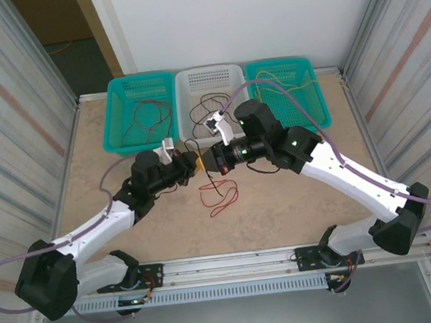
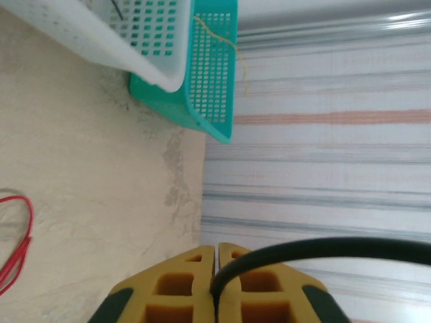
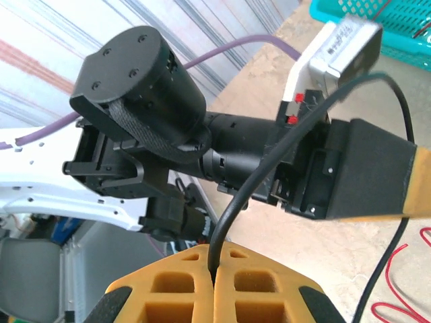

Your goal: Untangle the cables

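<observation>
The left gripper turns outward next, swings toward the teal basket with red cables and releases the black cable, because the right gripper grips it too.
Over the middle of the table my left gripper (image 1: 194, 163) and right gripper (image 1: 211, 160) meet tip to tip. Both are shut on the same black cable. In the left wrist view the yellow fingers (image 2: 176, 286) pinch the black cable (image 2: 316, 248), which arcs off to the right. From the right gripper (image 3: 214, 250) the black cable (image 3: 259, 178) rises between the closed pads and runs toward the left gripper's body (image 3: 367, 171). A red cable (image 1: 219, 195) lies loose on the table just below both grippers, and it shows as a red loop (image 2: 20, 245) at the left wrist view's edge.
Three baskets stand along the back edge. A teal basket (image 1: 118, 102) holds red cables, a white basket (image 1: 185, 84) holds black cables, and a teal basket (image 1: 310, 76) holds yellow cables. Corrugated walls close in both sides.
</observation>
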{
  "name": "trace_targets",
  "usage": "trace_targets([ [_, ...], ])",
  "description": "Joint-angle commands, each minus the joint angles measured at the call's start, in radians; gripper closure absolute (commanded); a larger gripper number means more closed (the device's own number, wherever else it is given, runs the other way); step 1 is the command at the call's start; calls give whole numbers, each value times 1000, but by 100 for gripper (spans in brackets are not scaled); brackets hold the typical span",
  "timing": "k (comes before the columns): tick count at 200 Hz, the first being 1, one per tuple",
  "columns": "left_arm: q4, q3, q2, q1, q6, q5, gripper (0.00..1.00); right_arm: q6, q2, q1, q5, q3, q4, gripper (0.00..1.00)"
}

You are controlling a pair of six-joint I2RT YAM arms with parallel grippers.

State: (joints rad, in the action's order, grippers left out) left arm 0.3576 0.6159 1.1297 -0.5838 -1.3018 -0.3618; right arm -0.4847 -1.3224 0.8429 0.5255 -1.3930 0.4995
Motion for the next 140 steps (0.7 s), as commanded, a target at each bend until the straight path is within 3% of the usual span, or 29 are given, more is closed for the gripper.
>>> trace_targets([
  [1, -233, 121, -76, -2, 314, 98, 100, -74, 65, -44, 77, 26, -46, 100],
  [37, -480, 219, -161, -219, 933, 652, 100, -183, 104, -138, 204, 13, -57, 100],
  [62, -456, 234, -144, -324, 1271, 965, 100, -170, 111, -156, 246, -28, 49, 100],
  [80, -261, 207, -114, -367, 1554, 1162, 100, -107, 110, -142, 227, -5, 161, 100],
  [109, 66, 175, -91, -350, 1899, 1127, 100, -57, 84, -85, 190, 90, 239, 100],
  [140, 127, 217, -65, -254, 1996, 1048, 100, -11, 43, -27, 141, 113, 304, 100],
])
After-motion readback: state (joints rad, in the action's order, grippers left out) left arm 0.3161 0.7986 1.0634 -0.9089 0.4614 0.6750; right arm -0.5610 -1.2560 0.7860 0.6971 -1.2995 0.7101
